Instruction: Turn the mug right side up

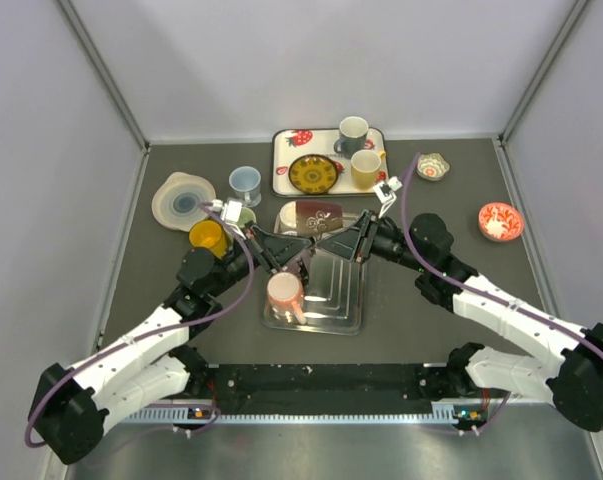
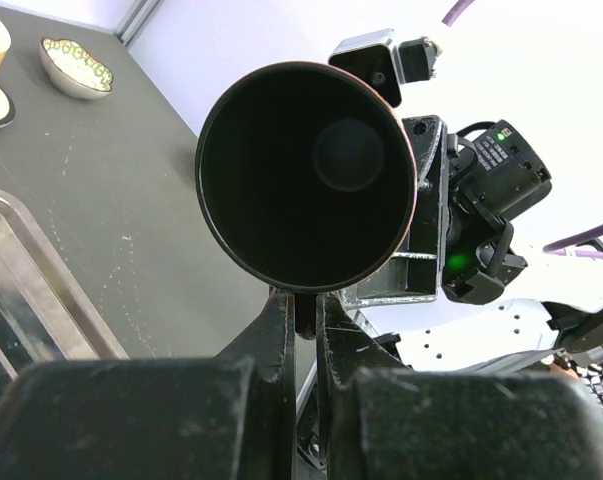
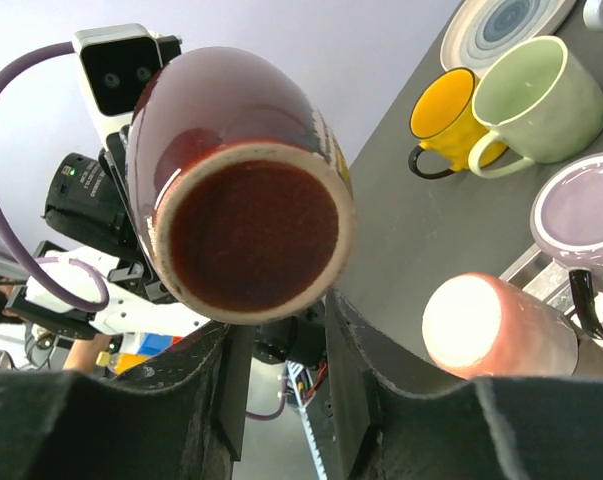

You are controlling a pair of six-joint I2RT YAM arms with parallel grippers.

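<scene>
Next I need to swing my left gripper to its left in the top view over tabletop past the yellow mug, tip the sideways dark red mug upright, lower and release.
The dark red mug [image 1: 316,214] hangs on its side in the air above the silver metal tray [image 1: 343,305], between both grippers. In the left wrist view its open mouth [image 2: 306,175] faces the camera. My left gripper [image 2: 306,300] is shut on the mug's handle, just below the rim; it also shows in the top view [image 1: 293,243]. In the right wrist view I see the mug's unglazed base [image 3: 246,225]. My right gripper [image 3: 281,330] is open, with its fingers apart just under the base and nothing between them; it also shows in the top view [image 1: 345,240].
A pink mug [image 1: 284,293] lies on the silver metal tray, with a purple cup [image 3: 581,215] beside it. Yellow [image 1: 208,236] and green [image 3: 536,105] mugs and a plate [image 1: 183,200] are to the left. A strawberry tray [image 1: 286,170] with mugs stands at the back, and two small bowls [image 1: 500,221] are at the right.
</scene>
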